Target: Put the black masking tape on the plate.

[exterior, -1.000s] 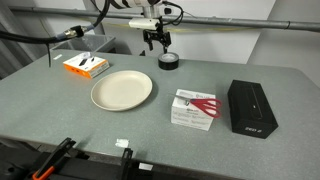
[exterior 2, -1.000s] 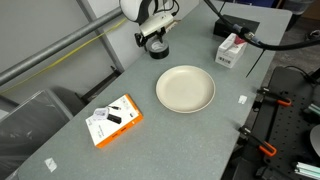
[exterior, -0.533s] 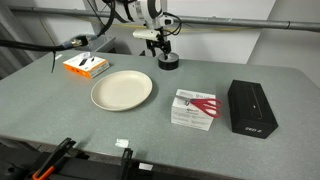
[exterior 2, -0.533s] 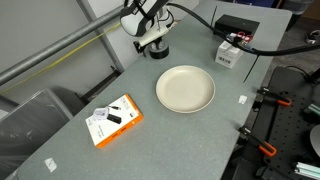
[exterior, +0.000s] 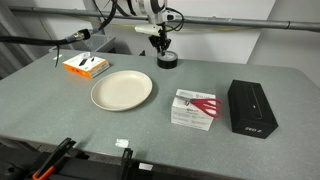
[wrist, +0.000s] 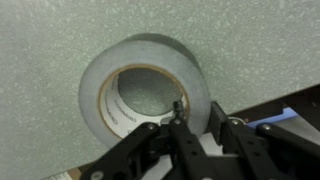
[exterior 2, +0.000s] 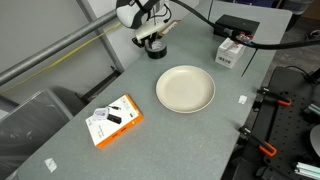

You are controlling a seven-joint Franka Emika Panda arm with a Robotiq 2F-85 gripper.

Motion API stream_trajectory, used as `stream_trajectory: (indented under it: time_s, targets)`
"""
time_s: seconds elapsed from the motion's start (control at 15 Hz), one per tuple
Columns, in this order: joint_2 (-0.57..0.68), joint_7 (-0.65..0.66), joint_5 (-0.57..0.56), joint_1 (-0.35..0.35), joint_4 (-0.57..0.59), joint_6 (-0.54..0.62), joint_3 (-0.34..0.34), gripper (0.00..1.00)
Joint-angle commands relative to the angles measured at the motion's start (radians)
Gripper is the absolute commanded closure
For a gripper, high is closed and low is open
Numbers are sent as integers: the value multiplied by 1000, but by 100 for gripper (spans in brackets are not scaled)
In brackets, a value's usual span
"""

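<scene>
Next, my gripper rises, carries the tape (exterior: 168, 61) across to the plate's open middle, lowers and releases it. The cream plate is empty and apart from the roll.
The black masking tape (exterior: 168, 61) lies flat at the far side of the grey table, behind the plate (exterior: 122, 90); both exterior views show it, and the tape (exterior 2: 156, 48) stands apart from the cream plate (exterior 2: 185, 89). My gripper (exterior: 163, 50) is down on the roll. In the wrist view the tape (wrist: 150, 55) takes up the middle of the frame, pale core showing. The gripper (wrist: 196, 110) is shut on the roll's wall, one finger inside the core and one outside. The roll rests on the table.
An orange box (exterior: 86, 65) lies beside the plate, a white box with red scissors on it and a long black box (exterior: 250, 106) on its other side. A small white tag (exterior: 121, 143) sits near the front edge with clamps.
The gripper has come down over the tape, and its jaws have gone from wide open to shut on the roll's wall. The tape has not moved.
</scene>
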Motion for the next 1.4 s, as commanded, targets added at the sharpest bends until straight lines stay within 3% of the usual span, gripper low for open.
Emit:
stream_trajectory:
  time_s: [0.0, 0.33, 0.73, 0.8, 1.0, 1.2, 1.27, 1.33]
  targets:
    - [-158, -109, 35, -12, -117, -21, 61, 96]
    - [-378, -244, 14, 24, -363, 29, 114, 94]
    - [-590, -392, 12, 29, -642, -117, 171, 94]
    - [-478, -349, 16, 44, -508, -103, 162, 74]
    - [-545, -370, 15, 42, -602, -110, 161, 74]
    - [-557, -374, 14, 42, -619, -110, 161, 74]
    - [-557, -374, 14, 42, -620, -110, 161, 94]
    - [-575, -352, -10, 56, -661, -70, 152, 94]
